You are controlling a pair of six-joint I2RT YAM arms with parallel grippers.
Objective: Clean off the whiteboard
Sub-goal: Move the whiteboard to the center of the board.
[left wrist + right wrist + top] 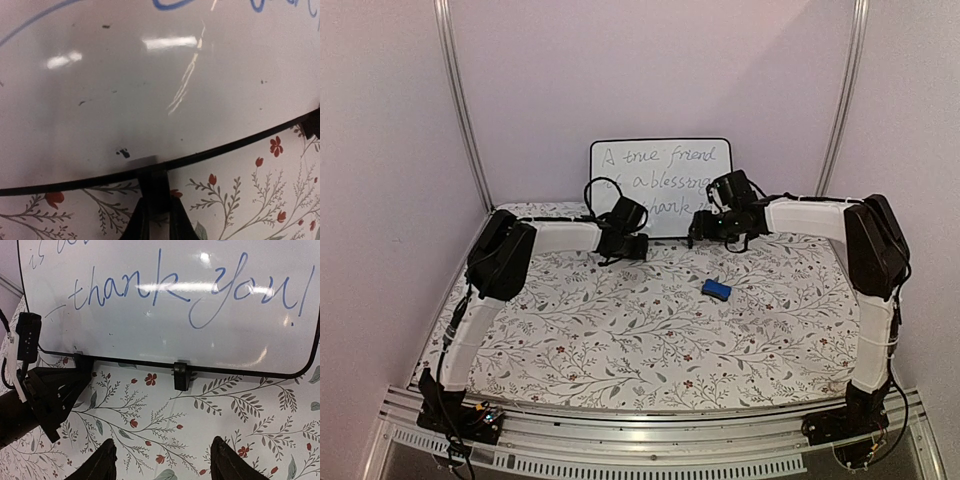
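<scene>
My left gripper should next pull the held stand foot back onto the open tablecloth behind it and let go, since the whiteboard stands by the rear wall.
The whiteboard (660,185) stands upright at the back centre, with blue handwriting across it. It fills the left wrist view (150,75) and the top of the right wrist view (165,330). My left gripper (625,238) is at its lower left edge; its fingers (136,222) are closed around a black stand foot (154,182). My right gripper (705,226) is open and empty (162,465), low over the cloth in front of the board's second foot (181,375). A small blue eraser (716,290) lies on the cloth in front of the right gripper.
A floral tablecloth (620,330) covers the table. Pale walls with metal posts (460,110) stand close behind and beside the board. The left gripper body (47,395) sits at the left of the right wrist view.
</scene>
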